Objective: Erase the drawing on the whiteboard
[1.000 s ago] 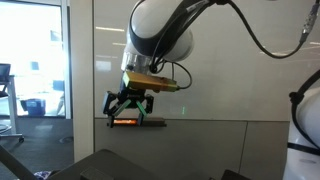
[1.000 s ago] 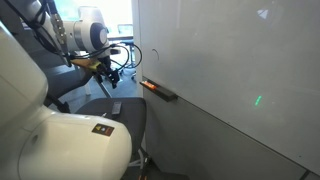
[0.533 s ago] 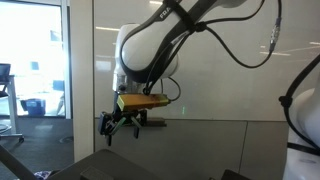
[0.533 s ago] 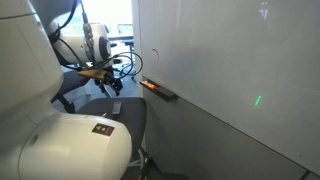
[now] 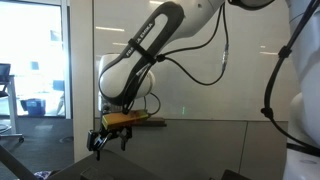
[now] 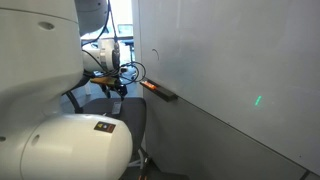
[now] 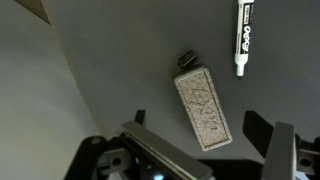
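Note:
My gripper lowers next, turning slightly, and brings its open fingers astride the long sides of the grey eraser (image 7: 205, 108), as it lies flat and slanted below them.
The whiteboard (image 5: 220, 60) is the large glossy white wall panel behind the arm; it also fills the right of an exterior view (image 6: 230, 60). I cannot make out a drawing on it. My gripper (image 5: 108, 141) hangs low in front of the board's lower left part, over a dark table (image 5: 150, 165); it also shows in an exterior view (image 6: 112, 88). In the wrist view the gripper (image 7: 210, 160) is open and empty. Just beyond the fingers a grey rectangular eraser (image 7: 205, 108) lies flat on the dark surface (image 7: 110, 70). A white marker (image 7: 243, 38) lies past it.
A narrow ledge with an orange item (image 5: 150, 121) runs along the board's lower edge and shows in both exterior views (image 6: 160, 91). A glass window (image 5: 35, 60) is beside the board. A small green light spot (image 6: 257, 100) sits on the board.
The arm has swung down and away from the board's ledge. The gripper has dropped from ledge height towards the dark table and stays open.

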### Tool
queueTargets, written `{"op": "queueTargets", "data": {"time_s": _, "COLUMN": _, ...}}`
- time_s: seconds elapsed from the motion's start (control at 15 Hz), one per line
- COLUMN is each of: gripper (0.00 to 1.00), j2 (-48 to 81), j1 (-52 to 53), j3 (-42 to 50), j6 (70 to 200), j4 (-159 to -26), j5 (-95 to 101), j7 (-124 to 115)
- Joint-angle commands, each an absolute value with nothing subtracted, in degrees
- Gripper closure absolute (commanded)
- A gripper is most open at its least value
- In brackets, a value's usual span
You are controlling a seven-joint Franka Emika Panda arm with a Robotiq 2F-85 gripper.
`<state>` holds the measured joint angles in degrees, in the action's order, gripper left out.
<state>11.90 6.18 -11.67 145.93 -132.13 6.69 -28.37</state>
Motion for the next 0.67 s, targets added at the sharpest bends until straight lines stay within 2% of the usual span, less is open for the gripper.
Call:
{"op": "queueTargets", "data": {"time_s": 0.0, "gripper": 0.00, "j2": 19.2, "j1": 9.2, "j3": -7.4, "j6": 146.5, "j4": -126.0, "j5": 8.6, "j7": -25.4}}
{"op": "queueTargets", "data": {"time_s": 0.6, "gripper": 0.00, "j2": 28.9, "j1": 14.1, "j3": -2.7, "j6": 153.1, "j4": -121.7, "j5": 10.4, "j7": -20.2}}
